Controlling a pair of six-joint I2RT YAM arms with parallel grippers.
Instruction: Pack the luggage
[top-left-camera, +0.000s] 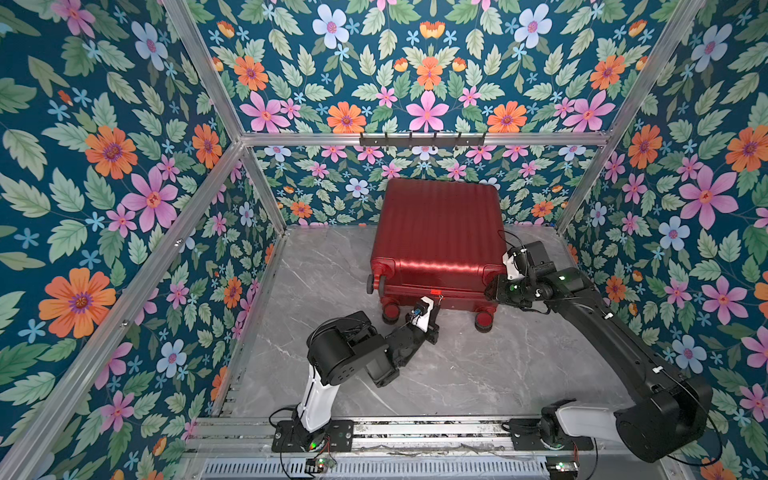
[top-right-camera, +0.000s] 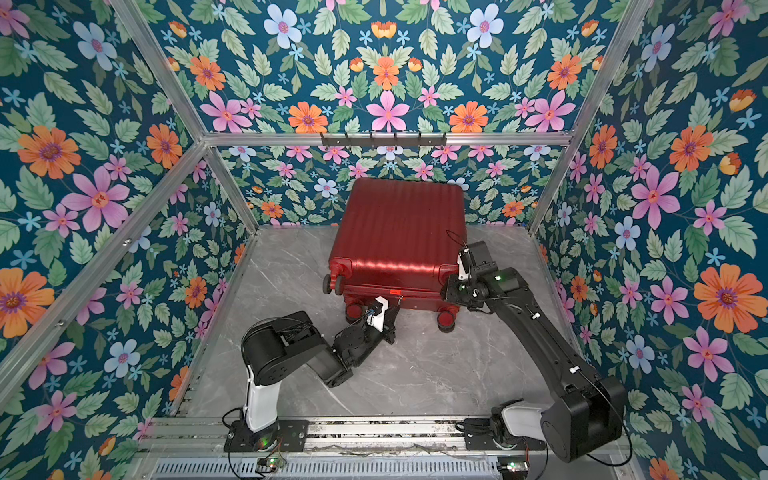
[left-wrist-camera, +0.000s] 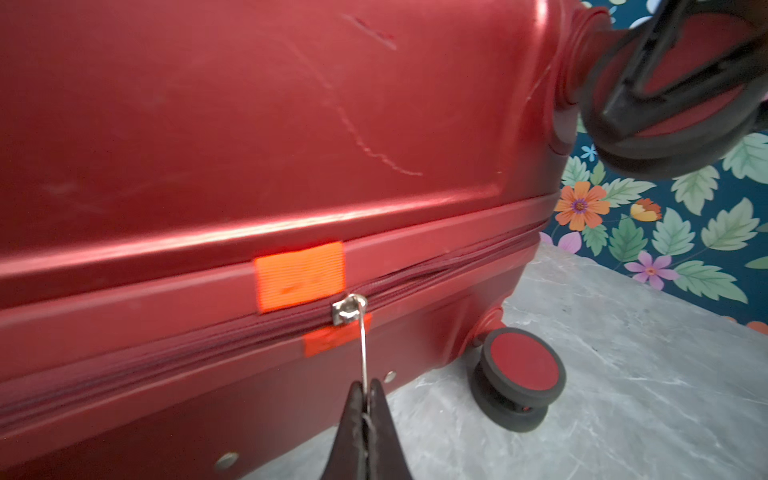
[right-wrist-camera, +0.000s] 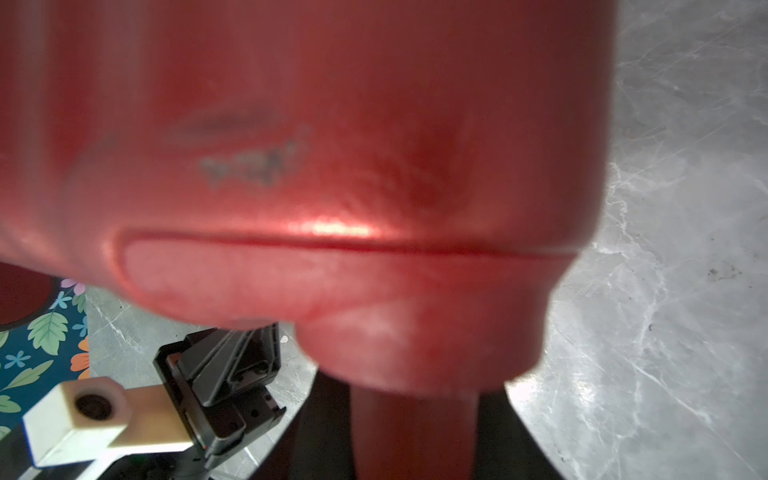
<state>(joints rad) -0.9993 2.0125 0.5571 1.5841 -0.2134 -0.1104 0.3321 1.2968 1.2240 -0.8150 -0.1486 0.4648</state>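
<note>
I will next move my left gripper along the zipper seam from the slider (left-wrist-camera: 347, 309) to the luggage's corner below the held caster and let go of the ring there.
The dark-red ribbed luggage (top-left-camera: 436, 232) (top-right-camera: 399, 232) lies closed on the grey table, casters toward me. My left gripper (top-left-camera: 437, 305) (top-right-camera: 394, 309) (left-wrist-camera: 365, 386) is at its front edge, shut on a thin wire pull ring (left-wrist-camera: 364, 349). The ring hangs from the silver zipper slider (left-wrist-camera: 347, 309), next to an orange tape patch (left-wrist-camera: 299, 276). My right gripper (top-left-camera: 494, 286) (top-right-camera: 451, 286) (right-wrist-camera: 415, 424) is at the front right corner. It is shut on the upper caster wheel (left-wrist-camera: 681, 104), its black jaws on either side of the red part (right-wrist-camera: 415, 440).
The lower right caster (top-left-camera: 484, 320) (left-wrist-camera: 519, 370) rests on the marble table (top-left-camera: 457, 374). Floral walls and aluminium posts enclose the cell. A black hook rail (top-left-camera: 422, 140) runs along the back bar. The left wrist's white camera block (right-wrist-camera: 75, 419) shows beside the luggage.
</note>
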